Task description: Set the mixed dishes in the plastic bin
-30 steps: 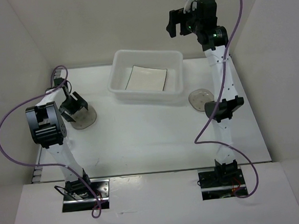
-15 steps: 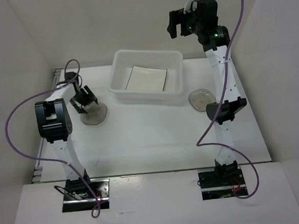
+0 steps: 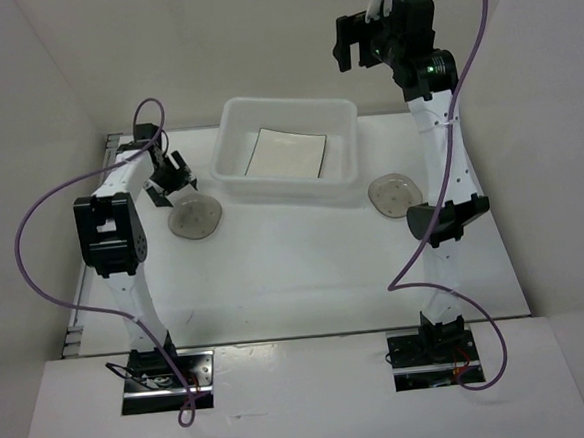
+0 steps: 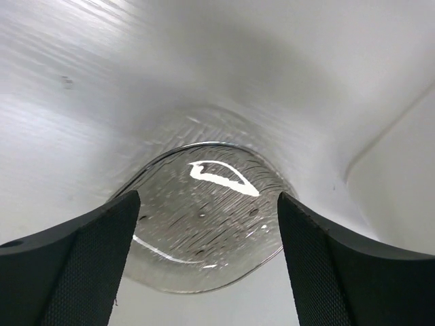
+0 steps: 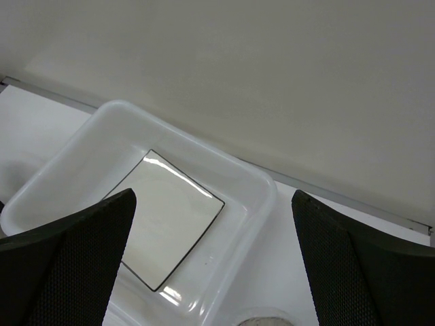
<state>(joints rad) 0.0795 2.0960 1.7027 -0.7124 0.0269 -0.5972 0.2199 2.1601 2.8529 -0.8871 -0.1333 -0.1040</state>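
Observation:
My left gripper is above the round dish, and the dish spans its gap, so next it will go down over the dish's rim away from the bin, moving left in the wrist view.
The plastic bin (image 3: 234, 167) stands at the back middle of the table with the square white plate (image 3: 286, 154) flat inside it. One round greyish dish (image 3: 194, 218) lies on the table left of the bin. My left gripper (image 3: 169, 176) is open just behind it; in the left wrist view the dish (image 4: 204, 224) lies between and ahead of the open fingers (image 4: 68, 265). The other round dish (image 3: 392, 193) lies right of the bin. My right gripper (image 3: 353, 40) is open and empty, high above the bin (image 5: 262, 197) and plate (image 5: 163, 217). The tiny clear cups are out of view.
White walls close in the table on the left, back and right. A metal strip (image 3: 114, 143) runs along the back left edge. Purple cables (image 3: 32, 227) loop off both arms. The second dish's rim (image 5: 262, 319) shows at the bottom of the right wrist view.
My left gripper has swung right and back towards the bin, and the left dish has shifted right with it. The right gripper has drifted slightly right, still high.

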